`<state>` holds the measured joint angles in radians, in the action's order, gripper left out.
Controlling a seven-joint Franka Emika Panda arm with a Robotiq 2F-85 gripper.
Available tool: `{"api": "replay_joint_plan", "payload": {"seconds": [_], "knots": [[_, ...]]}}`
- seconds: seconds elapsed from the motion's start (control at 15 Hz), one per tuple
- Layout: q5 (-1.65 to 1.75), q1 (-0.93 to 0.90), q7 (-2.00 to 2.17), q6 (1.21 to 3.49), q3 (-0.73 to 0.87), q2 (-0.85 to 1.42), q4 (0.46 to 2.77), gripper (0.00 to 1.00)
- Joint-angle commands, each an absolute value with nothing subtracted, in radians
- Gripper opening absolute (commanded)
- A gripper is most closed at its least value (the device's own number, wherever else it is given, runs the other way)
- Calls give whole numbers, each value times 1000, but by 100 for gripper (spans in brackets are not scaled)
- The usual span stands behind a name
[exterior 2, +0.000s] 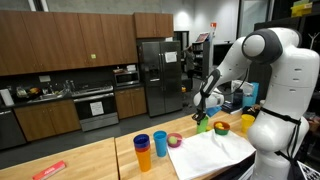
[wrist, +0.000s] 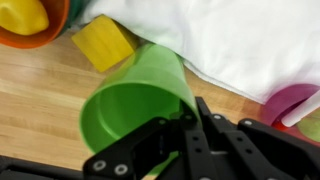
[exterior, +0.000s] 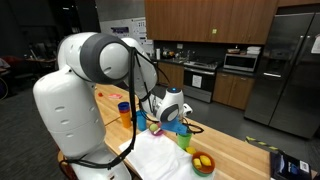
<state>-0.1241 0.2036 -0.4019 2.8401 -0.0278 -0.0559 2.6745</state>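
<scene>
The robot's gripper needs to move outward, away from the yellow block and cloth, over the bare wood, and let go of the green cup's rim, because that part of the wood is free of other things.
My gripper is shut on the rim of a green cup, with one finger inside the cup and one outside its wall. The cup's mouth faces the wrist camera, and it hangs just above the wooden table. In both exterior views the gripper points down at the table's edge of the white cloth, with the green cup under it. A yellow block lies just beyond the cup.
An orange bowl holding a yellow fruit is near the block, and it also shows in an exterior view. A pink bowl sits on the cloth's edge. Blue and orange cups stand further along the table. A yellow cup stands near the robot's base.
</scene>
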Motion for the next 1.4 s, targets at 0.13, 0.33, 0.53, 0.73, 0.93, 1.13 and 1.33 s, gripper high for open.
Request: {"api": "replay_joint_plan", "payload": {"seconds": [0.13,0.33,0.53,0.73,0.93,1.13,1.33], "knots": [[-105,96,-309,2800,12,-91,2686,2],[-109,74,-322,2819,22,-81,2686,2],[-104,66,-327,2834,31,-71,2681,2],[-78,68,-307,2855,34,-63,2681,2],[-1,80,-271,2962,38,-41,2691,2],[109,98,-222,3083,54,-11,2700,2],[251,134,-151,3177,68,22,2698,2]]}}
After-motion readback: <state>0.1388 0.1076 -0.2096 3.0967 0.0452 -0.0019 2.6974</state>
